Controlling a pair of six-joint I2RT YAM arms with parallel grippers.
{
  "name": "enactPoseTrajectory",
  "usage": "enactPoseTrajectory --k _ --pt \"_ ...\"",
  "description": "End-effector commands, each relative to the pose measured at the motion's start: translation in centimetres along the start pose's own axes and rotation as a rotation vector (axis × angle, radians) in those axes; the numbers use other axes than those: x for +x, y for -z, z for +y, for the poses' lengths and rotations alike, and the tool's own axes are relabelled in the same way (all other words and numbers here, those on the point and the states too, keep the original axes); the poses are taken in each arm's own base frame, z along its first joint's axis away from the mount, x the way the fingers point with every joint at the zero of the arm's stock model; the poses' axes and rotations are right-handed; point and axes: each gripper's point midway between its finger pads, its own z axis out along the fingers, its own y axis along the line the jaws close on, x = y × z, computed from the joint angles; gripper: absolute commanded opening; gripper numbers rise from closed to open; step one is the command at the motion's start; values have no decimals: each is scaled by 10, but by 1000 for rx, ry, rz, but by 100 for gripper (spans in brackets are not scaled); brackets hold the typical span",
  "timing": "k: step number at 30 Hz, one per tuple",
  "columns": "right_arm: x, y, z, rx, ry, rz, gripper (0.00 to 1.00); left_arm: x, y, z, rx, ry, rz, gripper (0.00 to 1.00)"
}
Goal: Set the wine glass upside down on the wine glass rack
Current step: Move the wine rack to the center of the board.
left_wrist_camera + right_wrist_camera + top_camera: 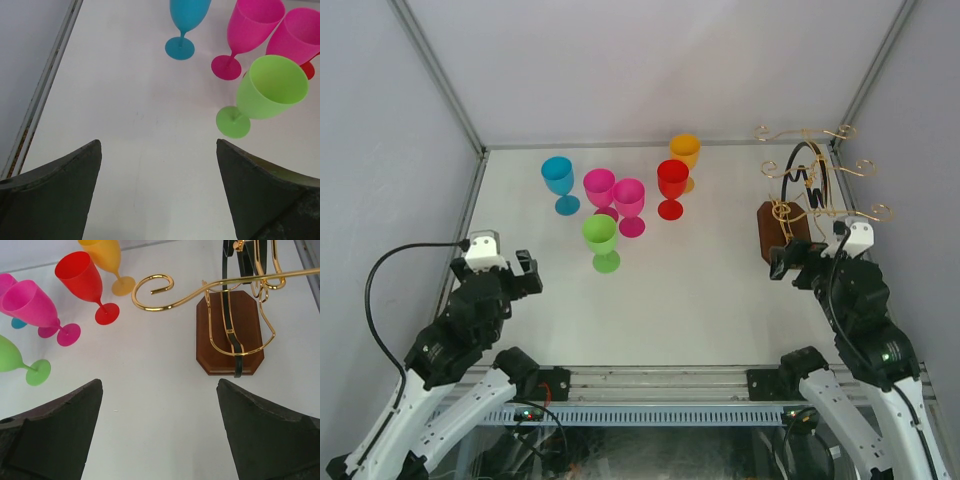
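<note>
The rack's gold top wires are above and outward of my right gripper now, so it rises outward next, then comes down over them to close.
Several plastic wine glasses stand upright at the table's back middle: blue [558, 176], two pink [599, 187] [629, 198], red [672, 180], orange [685, 152] and green [600, 234]. The wine glass rack [815, 180], gold wire with scroll arms and a black loop, stands on its brown wooden base [781, 232] at the back right. My left gripper [525, 272] is open and empty, left of and nearer than the green glass [270, 87]. My right gripper [788, 262] is open and empty, just in front of the rack's base [229, 335].
Grey walls with metal frame rails [470, 215] close the table at left, back and right. The rack's scroll arm [155, 292] reaches out to the left above the table. Bare white table top [690, 290] lies between the two grippers.
</note>
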Motion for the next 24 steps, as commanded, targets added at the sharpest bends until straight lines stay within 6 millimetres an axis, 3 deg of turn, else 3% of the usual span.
enactPoseTrajectory --k 1,8,20,24 --pt "-20 -4 1 30 22 25 96 -27 11 2 0 70 -49 100" --pt "-54 -8 3 100 36 86 99 -36 21 4 20 67 -43 100" --pt "-144 -23 2 169 10 11 100 -35 24 -6 73 86 -25 100" --pt "-156 -34 -4 159 -36 2 98 -35 24 -8 81 90 -16 100"
